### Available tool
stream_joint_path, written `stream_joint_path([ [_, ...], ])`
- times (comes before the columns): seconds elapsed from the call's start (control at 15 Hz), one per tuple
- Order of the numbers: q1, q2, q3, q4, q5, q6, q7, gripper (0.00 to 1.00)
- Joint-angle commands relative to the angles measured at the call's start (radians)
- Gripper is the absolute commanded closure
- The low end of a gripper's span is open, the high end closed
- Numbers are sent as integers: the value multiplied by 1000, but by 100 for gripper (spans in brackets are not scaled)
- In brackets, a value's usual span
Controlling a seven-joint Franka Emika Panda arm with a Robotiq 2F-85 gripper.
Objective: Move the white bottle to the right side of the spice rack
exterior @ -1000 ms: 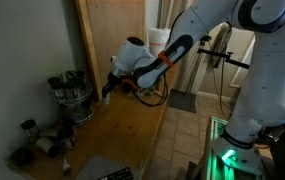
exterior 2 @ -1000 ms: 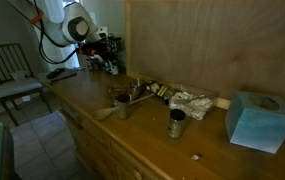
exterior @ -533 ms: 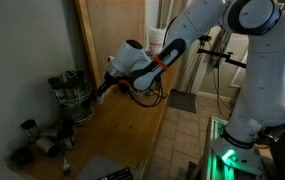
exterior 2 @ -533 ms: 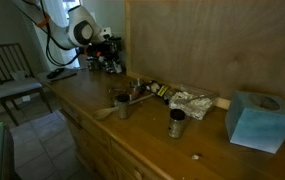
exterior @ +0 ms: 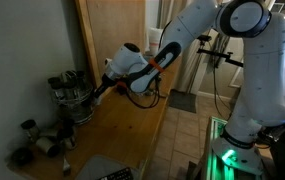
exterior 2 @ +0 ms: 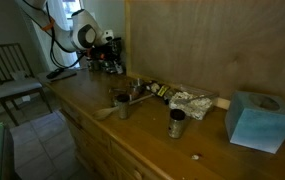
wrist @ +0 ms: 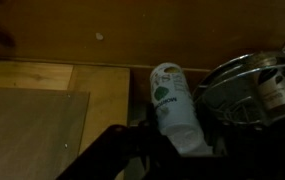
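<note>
The fingers of my gripper are still slanted, so I should next tilt my gripper upright, with its wrist swinging toward the wall, and let go of the white bottle (wrist: 172,100) on the counter beside the spice rack.
The white bottle (wrist: 172,100), with a green mark on its label, sits between my gripper's dark fingers (wrist: 175,150) in the wrist view, close beside the wire of the spice rack (wrist: 254,85). The gripper looks shut on it. In both exterior views the gripper (exterior: 95,94) (exterior 2: 101,56) is right up against the round wire spice rack (exterior: 72,96) (exterior 2: 110,60) full of glass jars, at the back of the wooden counter by the wall. The bottle itself is small but can be seen there, just below the gripper's fingers.
Loose dark-lidded jars (exterior: 34,142) lie on the counter beyond the rack. Further along stand two metal cups (exterior 2: 122,105) (exterior 2: 176,122), a clear plastic tub of white shells (exterior 2: 190,100) and a blue tissue box (exterior 2: 254,120). A chair (exterior 2: 7,65) stands off the counter's end.
My arm has moved the gripper only a little, beside the spice rack.
</note>
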Motion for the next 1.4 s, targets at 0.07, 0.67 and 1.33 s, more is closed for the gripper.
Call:
stream_joint_path([
  [0.07,12,46,-3,62,150,-11,-188,80],
  [0.67,-20,77,52,162,299,-178,-403,80],
  [1.33,-10,89,34,227,324,-307,-460,57],
])
